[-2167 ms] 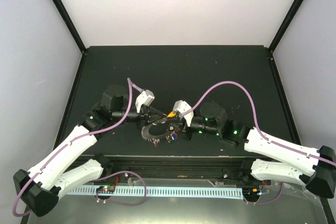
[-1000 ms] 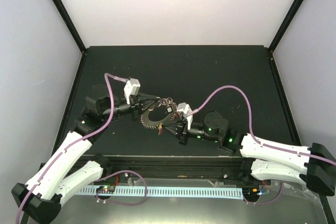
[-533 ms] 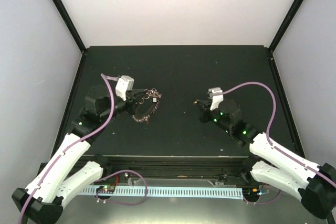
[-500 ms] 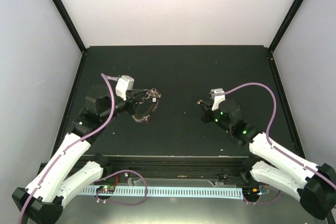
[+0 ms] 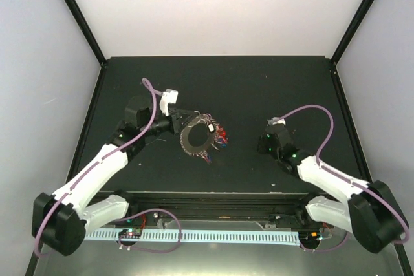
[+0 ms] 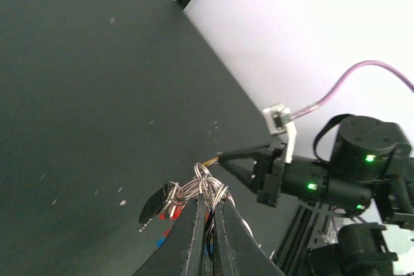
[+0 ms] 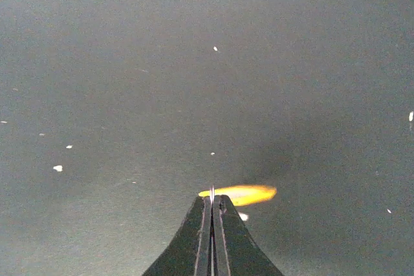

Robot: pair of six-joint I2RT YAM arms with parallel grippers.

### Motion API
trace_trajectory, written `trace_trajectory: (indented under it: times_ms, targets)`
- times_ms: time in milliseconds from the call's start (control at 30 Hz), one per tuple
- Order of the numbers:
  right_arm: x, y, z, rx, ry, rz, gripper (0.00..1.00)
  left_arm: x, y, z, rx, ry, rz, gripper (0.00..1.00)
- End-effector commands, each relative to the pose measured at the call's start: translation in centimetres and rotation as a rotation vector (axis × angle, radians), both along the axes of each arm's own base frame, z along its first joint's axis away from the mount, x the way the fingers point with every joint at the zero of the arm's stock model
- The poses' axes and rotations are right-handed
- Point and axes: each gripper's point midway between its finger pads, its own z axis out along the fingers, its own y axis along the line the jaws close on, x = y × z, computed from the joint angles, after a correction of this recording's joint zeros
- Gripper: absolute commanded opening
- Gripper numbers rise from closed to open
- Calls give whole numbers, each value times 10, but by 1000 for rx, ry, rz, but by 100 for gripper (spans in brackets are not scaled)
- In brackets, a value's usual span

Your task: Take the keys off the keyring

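Observation:
My left gripper should next go down to the table, moving to the left in the top view, because the orange key is off the keyring point(image 5: 196, 138), which is still hanging.
My left gripper point(image 5: 183, 123) is shut on the keyring point(image 5: 196, 138) and holds it above the black table point(image 5: 259, 82). Small wire loops line the flat ring as a spiky wreath, with red and blue key heads at its right. In the left wrist view the fingers point(image 6: 194, 227) pinch the looped wire rings point(image 6: 208, 185), and a black tag point(image 6: 155, 201) hangs at the left. My right gripper point(image 5: 261, 143) is well to the right of the ring. It is shut point(image 7: 211, 200) on a thin silvery blade with an orange head point(image 7: 242, 193), held just above the table.
A raised black frame point(image 5: 97, 101) borders the table on the left, back and right. White walls rise behind it. Small pale specks point(image 7: 57, 168) dot the table. The right gripper's tip with the orange key also shows in the left wrist view point(image 6: 223, 158).
A second ago both grippers met at the ring. The right gripper has since pulled away to the right with the orange key. The left gripper has swung the ring a little right.

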Motion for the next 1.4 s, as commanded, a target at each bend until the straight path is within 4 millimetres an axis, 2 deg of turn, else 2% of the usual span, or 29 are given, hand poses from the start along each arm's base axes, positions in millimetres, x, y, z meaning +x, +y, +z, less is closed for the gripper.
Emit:
trace_trajectory:
  times_ms: [0, 100, 300, 467, 667, 767, 933, 967, 1033, 1200, 1367]
  targets:
    - [16, 0, -7, -6, 3, -26, 1, 20, 6, -23, -29, 76, 40, 2]
    - [24, 1, -14, -29, 19, -36, 1, 32, 15, -51, 49, 128, 84, 2]
    - [41, 9, -24, -33, 32, -43, 1, 51, 38, -82, 87, 168, 165, 1]
    - [57, 18, -37, -39, 56, -42, 1, 71, 72, -108, 98, 209, 280, 1]
    - [69, 30, -44, -22, 66, -21, 2, 90, 114, -150, 137, 306, 406, 1]
    - [72, 32, -41, -18, 56, -17, 8, 96, 129, -170, 165, 354, 450, 2]
    - [73, 30, -33, -11, 31, -14, 29, 101, 152, -193, 236, 399, 527, 2]
    - [73, 30, -29, -5, 21, -13, 34, 102, 155, -196, 249, 402, 535, 4]
    - [72, 29, -22, 1, 2, -10, 44, 102, 159, -199, 272, 405, 550, 15]
    - [67, 28, 1, 29, -63, 17, 63, 100, 173, -202, 340, 398, 605, 48]
    - [59, 23, 35, 44, -145, 44, 89, 97, 187, -185, 386, 325, 666, 78]
